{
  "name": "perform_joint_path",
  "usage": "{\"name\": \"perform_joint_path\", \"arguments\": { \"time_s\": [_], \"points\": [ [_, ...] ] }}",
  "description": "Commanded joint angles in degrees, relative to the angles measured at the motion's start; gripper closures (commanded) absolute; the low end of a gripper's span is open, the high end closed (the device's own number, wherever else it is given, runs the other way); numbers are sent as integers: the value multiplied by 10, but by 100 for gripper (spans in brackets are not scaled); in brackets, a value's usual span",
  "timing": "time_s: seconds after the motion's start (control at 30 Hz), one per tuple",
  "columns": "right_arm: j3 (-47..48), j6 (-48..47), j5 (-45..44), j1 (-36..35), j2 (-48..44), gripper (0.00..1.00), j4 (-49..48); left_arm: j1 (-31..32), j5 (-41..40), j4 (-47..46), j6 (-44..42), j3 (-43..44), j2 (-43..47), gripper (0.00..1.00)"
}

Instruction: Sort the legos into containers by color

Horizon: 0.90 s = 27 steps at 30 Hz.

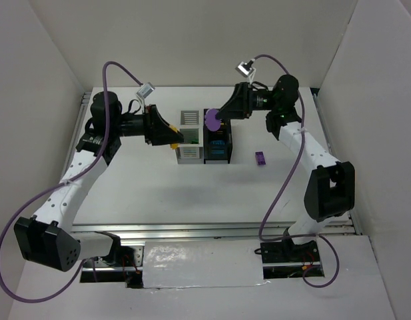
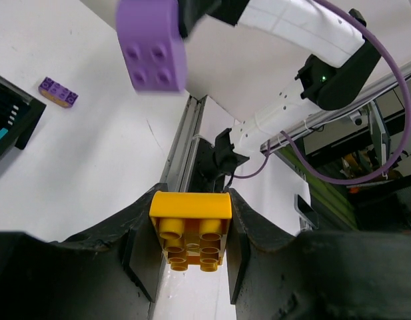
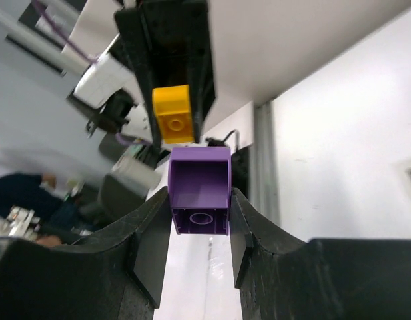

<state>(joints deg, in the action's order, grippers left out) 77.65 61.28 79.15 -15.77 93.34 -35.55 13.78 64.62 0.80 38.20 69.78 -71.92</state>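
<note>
The right gripper tilts downward and carries the purple lego to the left in the top view over the far white bin next, because that bin looks empty.
My left gripper [image 1: 176, 141] is shut on a yellow lego [image 2: 190, 227], held in the air at the left side of the containers [image 1: 190, 153]. My right gripper [image 1: 214, 121] is shut on a purple lego [image 3: 200, 192] above the far black bin [image 1: 226, 131]. The two grippers face each other: the yellow lego shows in the right wrist view [image 3: 173, 113] and the purple one in the left wrist view [image 2: 152, 43]. A second, long purple lego [image 1: 260, 158] lies on the table right of the bins. Cyan legos [image 1: 218, 143] lie in a black bin.
The loose purple lego also shows in the left wrist view [image 2: 58, 92], next to a corner of a black bin [image 2: 22, 117]. White walls enclose the table on three sides. A metal rail [image 1: 218, 232] runs along the near edge.
</note>
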Motion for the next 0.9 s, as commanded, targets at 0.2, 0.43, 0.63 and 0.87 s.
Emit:
{"name": "perform_joint_path", "arguments": {
  "time_s": [0.2, 0.43, 0.63, 0.87],
  "points": [
    [130, -349, -236, 12, 32, 100, 414, -10, -93, 115, -94, 68, 14, 100],
    [166, -335, -561, -29, 98, 100, 407, -23, -251, 199, -108, 102, 31, 100],
    [279, -437, -719, -105, 196, 100, 483, -24, -284, 220, -102, 113, 32, 100],
    [355, -435, -742, -126, 262, 100, 524, -24, -255, 203, -103, 94, 37, 100]
  ]
}}
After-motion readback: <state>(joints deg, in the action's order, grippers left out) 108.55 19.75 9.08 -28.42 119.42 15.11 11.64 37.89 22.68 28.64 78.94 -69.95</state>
